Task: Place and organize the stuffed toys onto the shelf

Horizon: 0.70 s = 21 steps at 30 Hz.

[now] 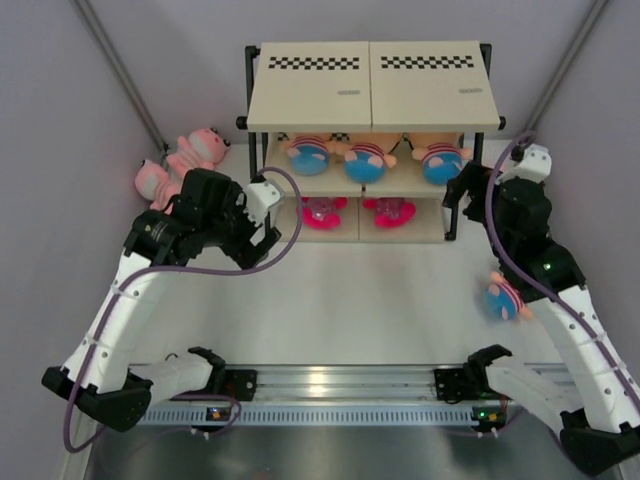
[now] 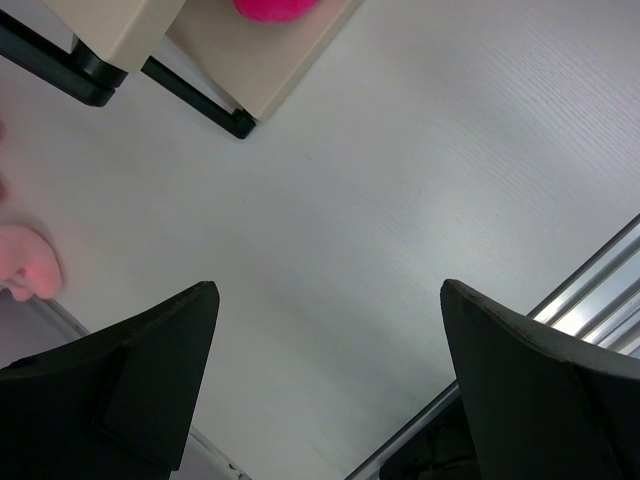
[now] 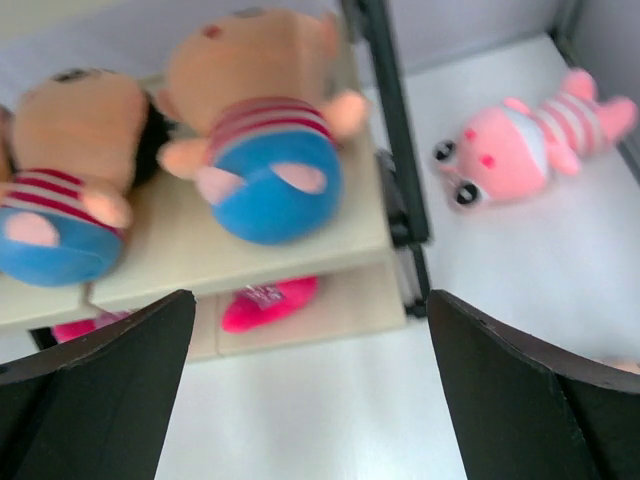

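The right gripper turns and moves back and down onto the doll's striped upper body [image 1: 509, 291] next, since one doll still lies on the tabletop, off the shelf [image 1: 372, 98].
The shelf [image 1: 372, 98] stands at the back of the table. Three red-striped dolls [image 1: 365, 160] lie on its middle board and two magenta toys [image 1: 322, 212] on its bottom board. Two pink striped animals [image 1: 198, 150] lie on the table left of the shelf. One doll [image 1: 505, 297] lies on the table at the right, beside my right arm. My left gripper [image 1: 262, 245] is open and empty in front of the shelf's left corner. My right gripper [image 1: 458, 195] is open and empty at the shelf's right end. The right wrist view shows two dolls [image 3: 262, 150], a magenta toy [image 3: 268, 302] and another pink animal [image 3: 530, 140] right of the shelf post.
Grey walls close in the left, back and right sides. A metal rail [image 1: 330, 385] with both arm bases runs along the near edge. The left wrist view shows the shelf's foot [image 2: 238, 124], bare white table [image 2: 380, 180] and a pink toy's edge [image 2: 30, 268] at far left.
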Motion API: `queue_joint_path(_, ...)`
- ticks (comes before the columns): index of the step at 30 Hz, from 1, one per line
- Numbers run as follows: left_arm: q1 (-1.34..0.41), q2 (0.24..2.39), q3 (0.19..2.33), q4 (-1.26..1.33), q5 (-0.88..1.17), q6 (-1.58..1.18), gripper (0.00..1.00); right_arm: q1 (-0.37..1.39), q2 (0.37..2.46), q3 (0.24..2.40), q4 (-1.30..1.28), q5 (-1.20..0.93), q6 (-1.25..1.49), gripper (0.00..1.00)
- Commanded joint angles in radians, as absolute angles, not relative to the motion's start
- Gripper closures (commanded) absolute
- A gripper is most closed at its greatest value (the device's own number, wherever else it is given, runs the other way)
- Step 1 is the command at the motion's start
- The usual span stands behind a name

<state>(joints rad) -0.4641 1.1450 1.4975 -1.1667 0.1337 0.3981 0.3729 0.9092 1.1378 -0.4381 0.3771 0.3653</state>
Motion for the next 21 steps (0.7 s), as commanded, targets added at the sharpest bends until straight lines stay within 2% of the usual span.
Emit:
queue_joint_path(1,-0.457,1.114,1.471,-1.134,0.135,0.399,0.01,0.328,0.853,1.112,-0.69,0.559,0.454,0.01)
queue_joint_path(2,-0.457,1.112,1.467,-1.132,0.133,0.399,0.01,0.319,0.835,1.103,-0.812,0.666,0.568,0.01)
queue_joint_path(7,-0.456,1.103,1.465,-1.132,0.146,0.399,0.01,0.236,0.781,0.961,-0.871,0.741,0.636,0.01)
queue_joint_path(11,-0.454,1.098,1.465,-1.132,0.158,0.393,0.01,0.079,0.758,0.832,-0.76,0.724,0.655,0.01)
queue_joint_path(15,-0.454,1.083,1.46,-1.132,0.164,0.397,0.01,-0.196,0.822,0.721,-0.677,0.631,0.666,0.01)
queue_joint_path(18,-0.454,1.08,1.456,-1.132,0.167,0.4,0.01,-0.276,0.874,0.64,-0.588,0.562,0.65,0.01)
queue_joint_path(21,-0.454,1.091,1.459,-1.134,0.172,0.399,0.01,-0.279,0.945,0.575,-0.508,0.531,0.652,0.01)
